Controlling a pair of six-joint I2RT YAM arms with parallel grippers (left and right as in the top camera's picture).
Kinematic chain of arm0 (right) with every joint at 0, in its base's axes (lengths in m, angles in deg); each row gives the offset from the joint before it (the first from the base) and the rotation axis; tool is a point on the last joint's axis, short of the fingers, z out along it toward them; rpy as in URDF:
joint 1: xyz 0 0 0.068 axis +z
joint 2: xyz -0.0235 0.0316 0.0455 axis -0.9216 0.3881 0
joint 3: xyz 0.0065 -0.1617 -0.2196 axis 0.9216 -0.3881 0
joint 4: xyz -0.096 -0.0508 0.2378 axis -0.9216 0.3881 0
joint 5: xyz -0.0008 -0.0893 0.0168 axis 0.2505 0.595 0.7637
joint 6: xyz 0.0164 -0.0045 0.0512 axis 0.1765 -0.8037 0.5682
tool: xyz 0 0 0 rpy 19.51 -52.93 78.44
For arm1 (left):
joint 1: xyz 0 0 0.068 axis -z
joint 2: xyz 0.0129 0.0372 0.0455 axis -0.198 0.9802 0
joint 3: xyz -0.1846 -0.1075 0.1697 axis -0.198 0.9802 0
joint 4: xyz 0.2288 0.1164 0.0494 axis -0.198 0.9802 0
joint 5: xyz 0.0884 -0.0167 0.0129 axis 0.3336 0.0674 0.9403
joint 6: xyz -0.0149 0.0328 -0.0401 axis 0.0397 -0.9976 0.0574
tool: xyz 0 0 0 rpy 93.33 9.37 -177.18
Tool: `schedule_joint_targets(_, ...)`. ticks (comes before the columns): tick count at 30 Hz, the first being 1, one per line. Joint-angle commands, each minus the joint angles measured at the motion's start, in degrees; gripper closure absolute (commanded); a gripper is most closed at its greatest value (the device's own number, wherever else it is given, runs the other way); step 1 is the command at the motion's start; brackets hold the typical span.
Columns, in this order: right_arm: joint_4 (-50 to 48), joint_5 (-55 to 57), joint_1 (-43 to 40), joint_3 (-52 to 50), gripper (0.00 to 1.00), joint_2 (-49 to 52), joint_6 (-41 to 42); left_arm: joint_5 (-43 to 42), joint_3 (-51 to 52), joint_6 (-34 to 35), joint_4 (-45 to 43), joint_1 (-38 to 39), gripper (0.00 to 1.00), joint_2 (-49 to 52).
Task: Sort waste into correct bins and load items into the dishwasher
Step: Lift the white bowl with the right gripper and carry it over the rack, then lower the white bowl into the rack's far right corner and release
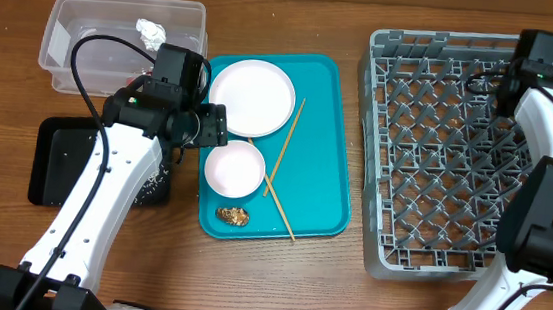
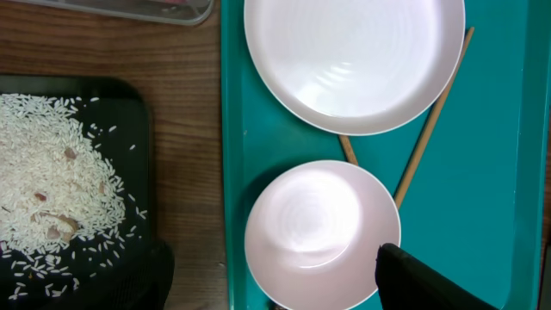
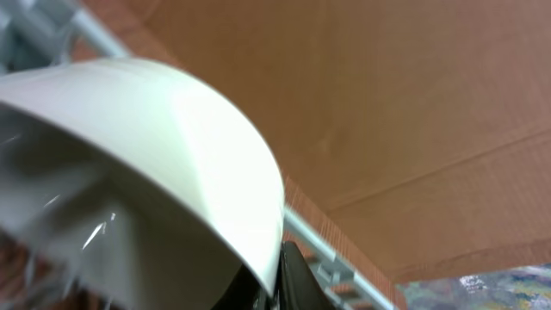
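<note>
The grey rack's far corner is below, and the bowl still hangs above the rack's bar. My right gripper should next bring the bowl down past that bar and release the bowl's rim there.
On the teal tray lie a round white plate, a white bowl, two crossed chopsticks and a brown food lump. My left gripper hangs open above the bowl's near side, its fingers spread narrower than the bowl and holding nothing. Over the far right corner of the grey rack, my right gripper is shut on the rim of a tilted white bowl. That bowl is hidden in the overhead view.
A clear tub at the back left holds a white tissue ball. The black tray in front of it carries loose rice. The rack's rail runs just under the held bowl.
</note>
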Motion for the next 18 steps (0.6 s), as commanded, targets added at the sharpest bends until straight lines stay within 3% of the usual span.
schedule_joint_targets(1, 3.6, -11.2, 3.3, -0.5, 0.96, 0.3, 2.1, 1.1, -1.1, -0.1, -0.1, -0.2, 0.23, -0.8)
schedule_joint_targets(9, 9.2, -14.8, 5.0, -0.5, 0.95, 0.3, 4.7, 1.2, -1.1, -0.1, -0.2, -0.2, 0.22, -0.8)
schedule_joint_targets(11, 10.1, -15.0, 5.0, -0.5, 0.88, 0.2, 6.2, 1.2, -1.1, -0.1, -0.2, -0.2, 0.22, -0.8)
schedule_joint_targets(18, 12.3, -17.3, 5.0, -0.3, 0.82, -0.6, 7.9, 1.2, -1.1, -0.1, -0.3, -0.2, 0.22, -0.8)
